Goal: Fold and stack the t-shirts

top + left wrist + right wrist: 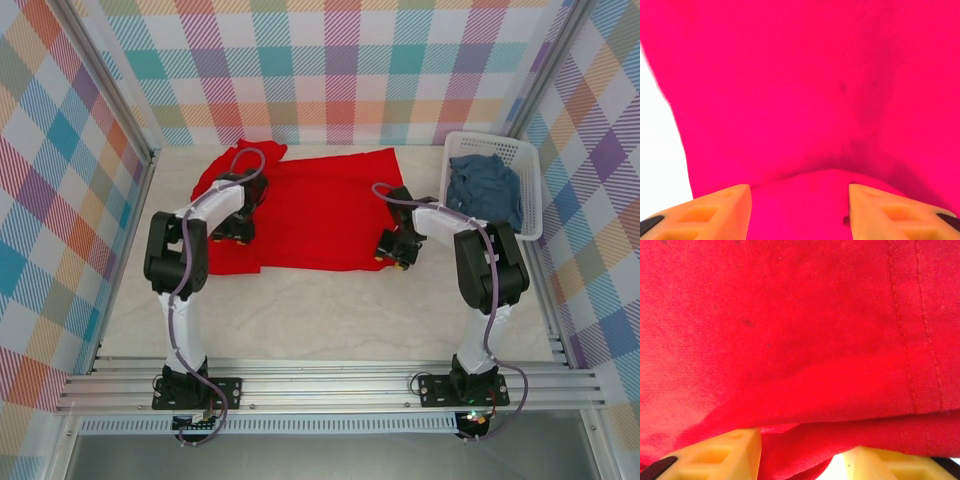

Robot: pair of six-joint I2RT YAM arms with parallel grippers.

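Observation:
Next I will draw my left gripper back over the cloth to the red t-shirt's near edge (234, 271) and close it, since that edge lies back of its open fingers.
The bright red t-shirt (315, 210) lies spread across the back middle of the table, and its teddy-bear print is hidden. My left gripper (236, 222) is down on the shirt's left part. In the left wrist view it (799, 192) stands open, with a low hump of red cloth (805, 90) between its fingers. My right gripper (393, 248) is at the shirt's right edge. It (802, 440) is open too, with a folded hem of red cloth (790, 325) lying between and over its fingers. The faded blue-grey t-shirt (484, 186) sits bunched in the basket.
A white lattice basket (528, 190) stands at the back right against the checked wall. Bare beige table (330, 310) stretches from the shirt's near edge to the arm bases. Metal frame posts line both sides.

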